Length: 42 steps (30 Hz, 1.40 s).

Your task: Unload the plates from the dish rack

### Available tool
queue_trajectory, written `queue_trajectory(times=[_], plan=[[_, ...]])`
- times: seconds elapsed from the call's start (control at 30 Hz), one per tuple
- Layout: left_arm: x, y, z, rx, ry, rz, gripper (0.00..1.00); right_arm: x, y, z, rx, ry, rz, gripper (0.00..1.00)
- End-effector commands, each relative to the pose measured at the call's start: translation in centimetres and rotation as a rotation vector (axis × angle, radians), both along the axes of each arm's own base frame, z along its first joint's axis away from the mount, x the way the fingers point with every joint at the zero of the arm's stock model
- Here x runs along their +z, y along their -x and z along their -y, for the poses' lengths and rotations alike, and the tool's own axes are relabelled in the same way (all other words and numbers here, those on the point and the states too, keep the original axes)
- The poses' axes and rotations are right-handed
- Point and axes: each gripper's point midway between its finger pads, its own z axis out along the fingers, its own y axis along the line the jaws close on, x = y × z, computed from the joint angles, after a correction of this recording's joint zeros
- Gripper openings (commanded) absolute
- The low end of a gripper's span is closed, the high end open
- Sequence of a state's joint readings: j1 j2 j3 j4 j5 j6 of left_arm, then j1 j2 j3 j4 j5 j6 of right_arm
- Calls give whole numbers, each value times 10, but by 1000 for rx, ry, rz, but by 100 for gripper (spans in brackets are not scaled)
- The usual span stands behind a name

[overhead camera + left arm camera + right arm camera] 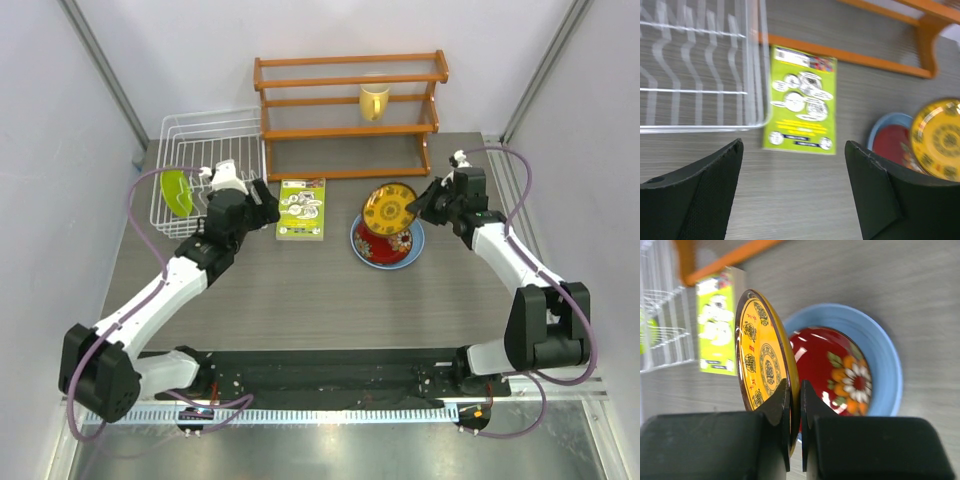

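My right gripper brings the yellow-orange plate down and slightly back onto the dark red plate (385,246) (840,375) next, as its top is bare, then releases.
My right gripper (413,206) is shut on the rim of the yellow-orange patterned plate (388,208), held on edge over the dark red plate (385,246), which lies in the light blue plate (414,248). The right wrist view shows the yellow plate (760,355), the red plate (840,375) and the blue plate (885,365). The lime green plate (176,192) stands in the white dish rack (200,130) at the back left. My left gripper (262,200) is open and empty, just right of the rack (700,90).
A green booklet (302,208) lies between the rack and the plate stack, also in the left wrist view (802,100). An orange wooden shelf (350,110) stands at the back with a yellow mug (374,100) on it. Walls close both sides.
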<state>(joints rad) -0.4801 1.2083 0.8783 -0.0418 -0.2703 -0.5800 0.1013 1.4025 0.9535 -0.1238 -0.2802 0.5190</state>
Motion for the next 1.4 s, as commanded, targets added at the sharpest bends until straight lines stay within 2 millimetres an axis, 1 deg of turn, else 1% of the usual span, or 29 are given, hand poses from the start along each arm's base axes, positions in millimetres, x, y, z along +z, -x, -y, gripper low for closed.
queue_trajectory(times=[0.0,0.03,0.07,0.1,0.13,0.17,0.23,0.27,0.33,0.37,0.43,0.5,0.57,0.6,0.67,0.73,0.77,0.8,0.87,0.9,0.93,1.0,1.1,1.13,1.2,1.23,1.27,1.33,1.37], plan=[[26,2,-63,236,-211,80,85,-26,21,14,17,87,-84,1],[30,4,-72,261,-249,91,90,-31,22,15,21,93,-95,1],[31,4,-80,291,-275,98,91,-35,23,15,21,94,-104,1],[33,6,-95,364,-316,100,94,-39,24,16,22,93,-117,1],[29,5,-102,389,-345,87,96,-47,24,16,28,93,-138,1],[28,3,-114,423,-380,73,96,-49,24,15,32,91,-146,1],[24,1,-127,459,-403,48,96,-60,24,14,41,85,-176,1],[22,-2,-139,488,-411,32,96,-63,23,13,45,82,-181,1],[19,-6,-148,504,-406,18,97,-68,21,10,61,73,-183,2],[18,-8,-158,526,-408,9,97,-75,21,10,63,74,-201,3],[20,-11,-168,548,-395,6,97,-77,17,8,81,74,-197,8],[19,-13,-174,557,-398,-1,98,-82,14,8,92,79,-207,16],[21,-15,-179,568,-403,-6,99,-87,14,4,113,65,-224,28],[21,-15,-180,568,-406,-8,100,-87,12,4,111,61,-224,44],[22,-16,-185,583,-409,-10,99,-89,12,4,108,59,-235,66],[21,-18,-191,600,-407,-15,100,-89,11,6,104,71,-232,73],[21,-20,-193,605,-406,-17,99,-89,11,8,95,85,-234,78],[18,-22,-195,610,-413,-27,99,-86,10,11,94,104,-221,80],[20,-26,-205,636,-417,-29,99,-84,11,17,84,139,-224,82],[18,-28,-207,640,-421,-33,100,-80,8,23,59,173,-215,82],[17,-32,-214,657,-431,-44,99,-77,10,28,52,199,-216,83],[14,-37,-221,673,-445,-56,99,-69,7,41,3,258,-200,83],[4,-48,-233,693,-450,-81,99,-48,6,57,-58,319,-160,83],[-2,-54,-240,704,-449,-93,99,-37,7,58,-65,324,-131,83],[-9,-59,-247,715,-457,-112,100,-26,7,59,-71,324,-100,83],[-7,-65,-253,729,-452,-102,99,-22,7,58,-69,320,-89,84],[-17,-69,-255,730,-462,-127,100,-15,8,58,-70,317,-73,84],[-16,-76,-263,753,-455,-120,99,-13,8,57,-69,316,-64,84],[-22,-81,-263,750,-456,-128,100,-11,7,57,-68,319,-61,84]])
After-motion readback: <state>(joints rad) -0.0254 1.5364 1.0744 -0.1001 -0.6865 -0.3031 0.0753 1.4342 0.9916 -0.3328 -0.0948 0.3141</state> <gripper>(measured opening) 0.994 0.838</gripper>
